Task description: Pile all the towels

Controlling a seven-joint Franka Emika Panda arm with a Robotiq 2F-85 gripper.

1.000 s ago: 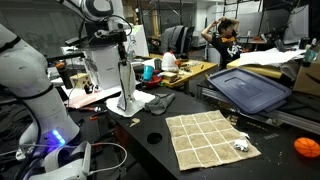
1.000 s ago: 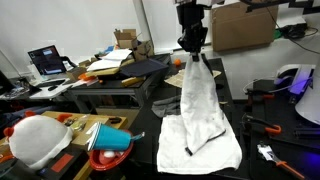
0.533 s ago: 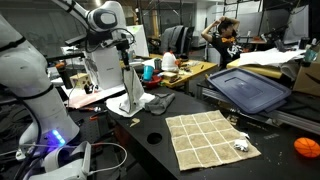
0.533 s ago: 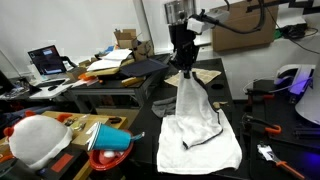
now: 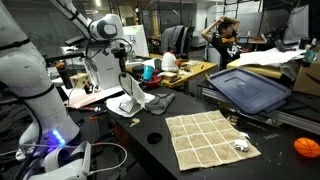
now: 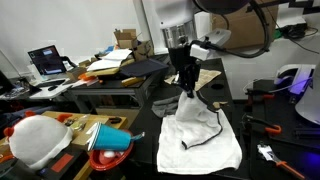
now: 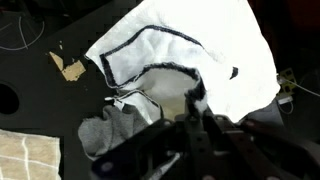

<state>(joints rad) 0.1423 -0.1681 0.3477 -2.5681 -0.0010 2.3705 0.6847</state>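
Note:
The bottom of the cloth already rests on the table. Next I should move my gripper down to the spread white towel below it and let go of the cloth's fold there.
My gripper (image 6: 187, 88) is shut on the top of the white towel (image 6: 205, 135), which hangs from it and bunches on the black table. In an exterior view the gripper (image 5: 124, 72) holds that towel (image 5: 129, 100) just left of the crumpled grey towel (image 5: 160, 100). The tan towel with a lighter grid (image 5: 210, 140) lies flat toward the table's front. The wrist view shows the white towel (image 7: 200, 45) spread below my gripper (image 7: 197, 108), the grey towel (image 7: 112, 135) beside it and a corner of the tan towel (image 7: 25, 170).
A large dark blue-grey tray (image 5: 250, 90) leans at the right. An orange ball (image 5: 306, 147) lies on the table, which has a small round hole in it. A teal cup (image 6: 115, 140) and a laptop (image 6: 45, 62) sit on the side benches.
The gripper has come down with the white towel. The towel hung long and straight before; now its lower part lies bunched on the table.

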